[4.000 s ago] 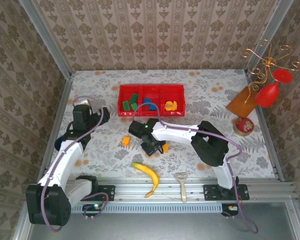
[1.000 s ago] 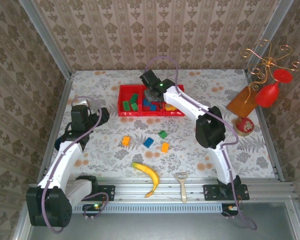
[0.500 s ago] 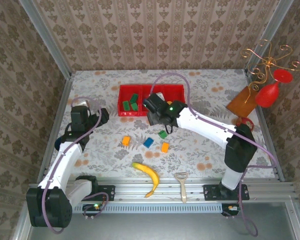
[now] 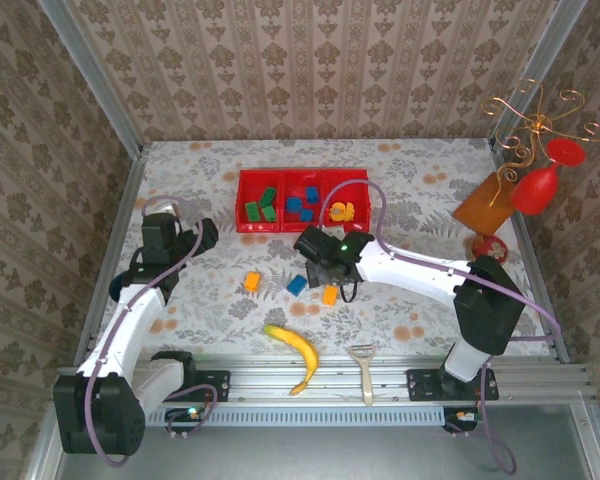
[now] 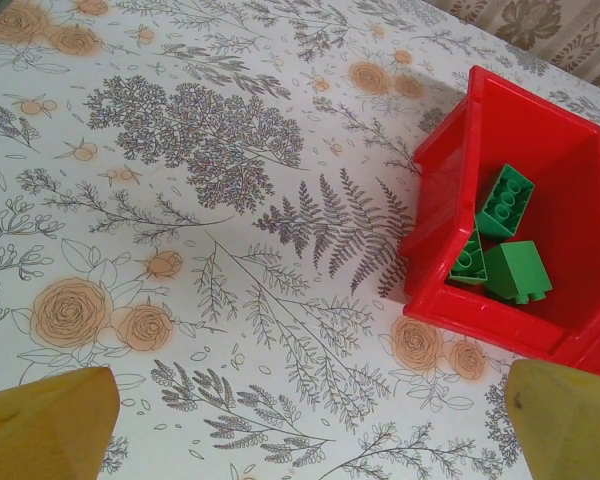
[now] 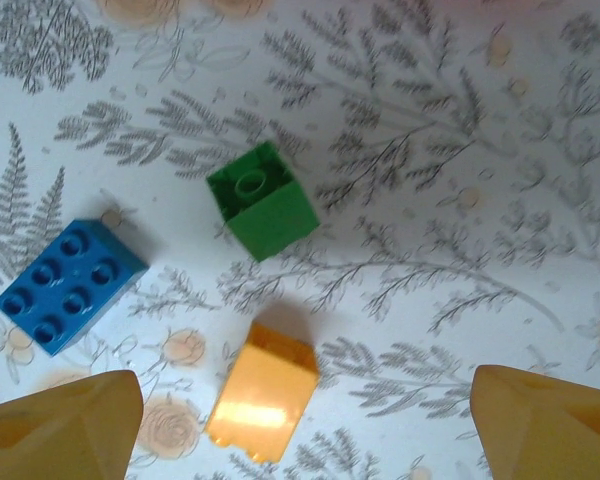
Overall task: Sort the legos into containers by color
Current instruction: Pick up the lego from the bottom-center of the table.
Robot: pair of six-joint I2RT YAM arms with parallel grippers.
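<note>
My right gripper has the orange brick [image 4: 330, 295] [image 6: 264, 393] nearest the gap between its fingers, so it needs to move down and back toward my base to that brick.
The red three-compartment tray [image 4: 302, 178] sits at the back, with green legos [image 4: 261, 205] on the left, blue ones [image 4: 300, 204] in the middle and orange ones [image 4: 342, 211] on the right. My right gripper [image 4: 323, 270] hovers open over loose legos: in its wrist view a green brick [image 6: 262, 200], a blue brick [image 6: 68, 285] and an orange brick [image 6: 263, 392] lie below the right gripper [image 6: 305, 440], the orange one nearest the gap. Another orange brick [image 4: 251, 282] lies further left. My left gripper [image 5: 310, 440] is open over bare cloth beside the tray's green compartment [image 5: 450, 200].
A yellow banana [image 4: 295, 350] and a peeler [image 4: 363, 365] lie near the front rail. A red goblet ornament [image 4: 537, 185], a wire stand [image 4: 530, 125], a brown board [image 4: 483, 203] and a round red item [image 4: 490, 250] stand at the right.
My right arm swung from over the tray's middle compartment back to hover above the loose bricks on the cloth, its gripper empty. The left arm stayed put.
</note>
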